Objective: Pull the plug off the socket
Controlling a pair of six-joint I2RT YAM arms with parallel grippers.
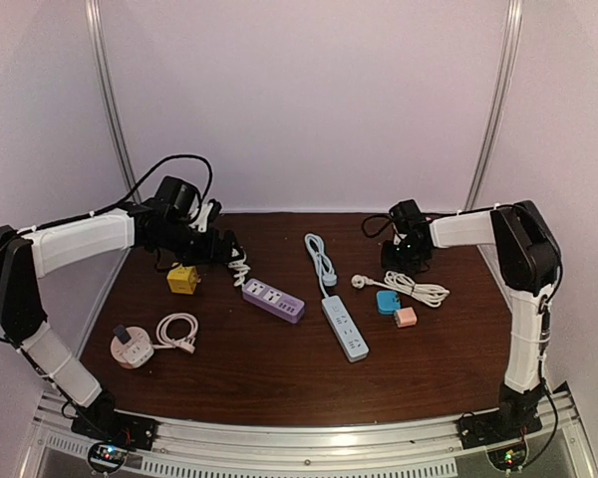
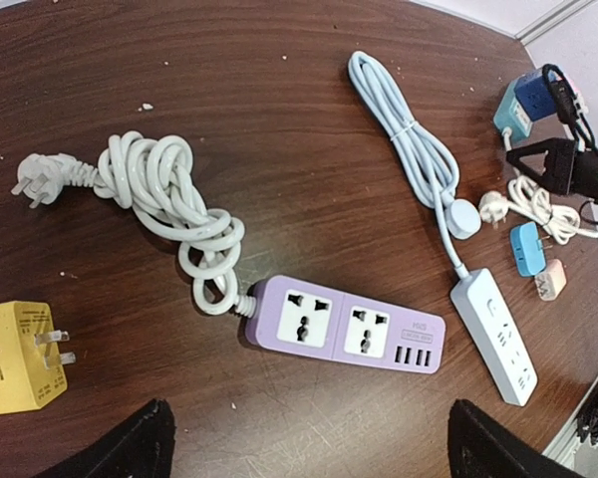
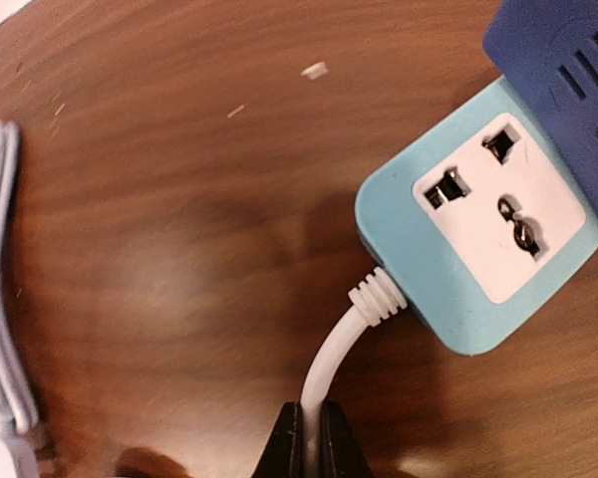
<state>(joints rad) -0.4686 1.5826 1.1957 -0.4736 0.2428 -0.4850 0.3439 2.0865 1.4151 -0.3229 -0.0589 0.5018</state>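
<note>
My right gripper should next drag the cord it holds back and across beside the white power strip and free it, because the socket is far from my left gripper.
A light blue socket block [image 3: 478,249] lies on the brown table, with a dark blue plug [image 3: 558,70] seated in its far end. The block's white cord [image 3: 344,344] runs down from it, and my right gripper [image 3: 312,443] is shut on that cord just below the strain relief. In the left wrist view the same socket [image 2: 510,112] sits at the far right beside the right gripper [image 2: 568,164]. My left gripper [image 2: 314,443] hangs open above the table, just short of a purple power strip [image 2: 344,324], holding nothing.
A yellow adapter [image 2: 15,358], a coiled white cord [image 2: 164,199], a white power strip [image 2: 493,334] with a pale blue cable [image 2: 404,139], and small blue [image 2: 526,249] and pink [image 2: 550,281] adapters lie about. A round pink socket [image 1: 130,349] sits front left.
</note>
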